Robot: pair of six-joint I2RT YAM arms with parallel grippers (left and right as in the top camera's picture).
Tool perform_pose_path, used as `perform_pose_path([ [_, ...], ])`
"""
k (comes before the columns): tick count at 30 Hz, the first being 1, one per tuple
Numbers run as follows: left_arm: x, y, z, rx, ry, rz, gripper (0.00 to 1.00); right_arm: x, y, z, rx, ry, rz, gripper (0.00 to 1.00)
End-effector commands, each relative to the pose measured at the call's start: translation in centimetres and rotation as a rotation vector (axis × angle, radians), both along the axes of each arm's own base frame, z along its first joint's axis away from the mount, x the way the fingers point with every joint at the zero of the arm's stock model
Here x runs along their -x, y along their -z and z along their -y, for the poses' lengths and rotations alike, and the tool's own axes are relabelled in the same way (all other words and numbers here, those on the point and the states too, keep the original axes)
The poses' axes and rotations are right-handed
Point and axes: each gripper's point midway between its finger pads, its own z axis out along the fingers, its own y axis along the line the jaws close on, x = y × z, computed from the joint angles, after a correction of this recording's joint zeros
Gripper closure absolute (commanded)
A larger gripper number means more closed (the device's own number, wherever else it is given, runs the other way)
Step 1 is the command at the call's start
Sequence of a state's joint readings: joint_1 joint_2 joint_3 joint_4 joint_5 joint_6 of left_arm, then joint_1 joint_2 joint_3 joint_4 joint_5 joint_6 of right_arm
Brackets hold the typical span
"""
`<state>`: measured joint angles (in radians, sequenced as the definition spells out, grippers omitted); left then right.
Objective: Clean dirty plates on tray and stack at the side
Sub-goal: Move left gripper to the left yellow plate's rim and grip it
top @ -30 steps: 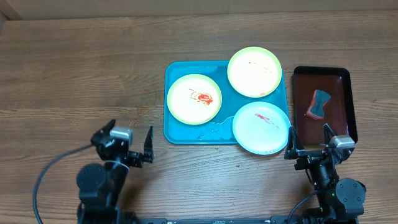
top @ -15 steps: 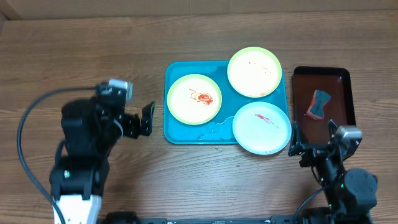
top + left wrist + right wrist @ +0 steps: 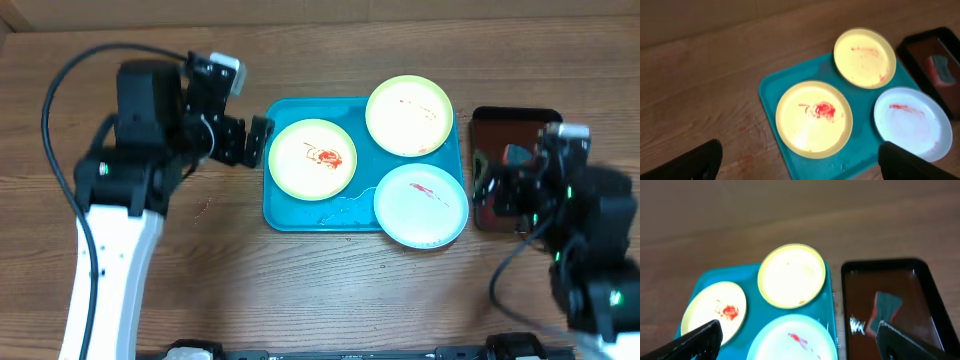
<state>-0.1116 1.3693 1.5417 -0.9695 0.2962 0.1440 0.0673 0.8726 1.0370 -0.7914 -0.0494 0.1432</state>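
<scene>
My open left gripper will reach down next to the cream plate with the red smear, to that plate's rim (image 3: pixel 272 163) (image 3: pixel 778 126) beside the tray's edge, because that plate is the closest.
The turquoise tray (image 3: pixel 285 205) holds three plates. A cream green-rimmed plate (image 3: pixel 312 158) with a red smear lies at its left. A second cream plate (image 3: pixel 409 115) lies at the back right. A white pale-blue plate (image 3: pixel 421 205) with a red streak lies at the front right, overhanging the tray. All show in the left wrist view (image 3: pixel 814 119) (image 3: pixel 864 57) (image 3: pixel 913 122) and right wrist view (image 3: pixel 715 311) (image 3: pixel 792 275) (image 3: pixel 792 339). My left gripper (image 3: pixel 255 140) is open and empty, raised beside the tray's left edge. My right gripper (image 3: pixel 500 190) is open and empty, raised over the dark tray.
A dark red-brown tray (image 3: pixel 520 130) with a black rim sits right of the turquoise tray. A grey-and-red sponge (image 3: pixel 512 155) lies in it, partly hidden by my right arm; it also shows in the right wrist view (image 3: pixel 885 309). Wooden table surrounds both trays.
Both arms have risen from the front edge. The left gripper moved up and right toward the tray's left side. The right gripper moved back over the dark tray.
</scene>
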Motion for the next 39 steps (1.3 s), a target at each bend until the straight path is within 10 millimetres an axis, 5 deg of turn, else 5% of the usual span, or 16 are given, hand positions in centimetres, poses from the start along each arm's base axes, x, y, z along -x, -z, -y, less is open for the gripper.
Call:
perform_pose_path([
  [1, -1.6, -1.3, 0.6, -0.028, 0.048, 0.01, 0.0, -1.6, -1.5, -0.8, -0.033, -0.022, -0.051, 0.0],
  [10, -4.6, 1.5, 1.0, -0.032, 0.051, -0.091, 0.01, -4.7, 2.1, -3.3, -0.104, -0.113, -0.356, 0.0],
  [19, -3.0, 6.8, 2.6, 0.102, 0.01, -0.398, 0.0, -6.0, 5.5, -4.9, -0.174, -0.173, -0.472, 0.0],
  [22, -3.8, 8.1, 2.2, 0.084, -0.024, -0.418, 0.02, -6.5, 5.4, -3.2, -0.206, -0.06, -0.476, 0.04],
  [28, -4.6, 12.7, -0.6, -0.009, -0.474, -0.565, 0.31, -7.4, 4.6, 2.4, -0.261, 0.155, -0.449, 0.13],
  [39, -1.5, 20.2, 2.4, -0.136, -0.735, -0.813, 0.63, -6.1, 5.5, 5.9, -0.245, 0.275, -0.498, 0.16],
])
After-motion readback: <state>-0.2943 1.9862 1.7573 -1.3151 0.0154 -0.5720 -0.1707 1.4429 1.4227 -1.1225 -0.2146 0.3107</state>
